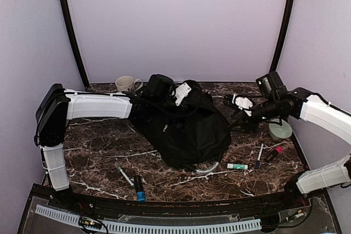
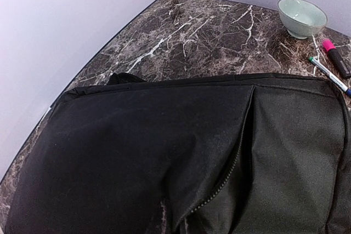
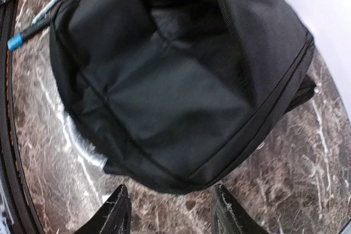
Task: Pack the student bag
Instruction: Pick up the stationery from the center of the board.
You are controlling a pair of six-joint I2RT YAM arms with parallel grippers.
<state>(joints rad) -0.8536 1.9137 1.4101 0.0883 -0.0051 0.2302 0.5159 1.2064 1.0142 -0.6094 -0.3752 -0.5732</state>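
Observation:
The glue stick's other end faces the bag's grey loop handle, so my right gripper will move back and down onto the glue stick's end by the pen (image 1: 244, 166).
The student bag (image 1: 184, 127) is a large black fabric backpack lying in the middle of the marble table. Its grey loop handle (image 1: 207, 169) points toward the front edge. My left gripper (image 1: 176, 101) sits on the bag's back top edge. In the left wrist view the bag (image 2: 164, 152) fills the lower frame, its fabric puckers toward the bottom middle, and my fingers are buried out of sight. My right gripper (image 3: 171, 215) stands open just off the bag's (image 3: 181, 91) right side, with bare marble between its fingers (image 3: 118, 215). In the top view it (image 1: 232, 102) hovers level with the bag.
A white mug (image 1: 127, 84) stands behind the left arm. A pale bowl (image 1: 280, 130) sits at the right. Near it lie a pen (image 1: 259, 156), a pink highlighter (image 1: 274, 152) and a green glue stick (image 1: 237, 166) with a white cap. A pen (image 1: 124, 174) and a blue-tipped marker (image 1: 139, 188) lie front left.

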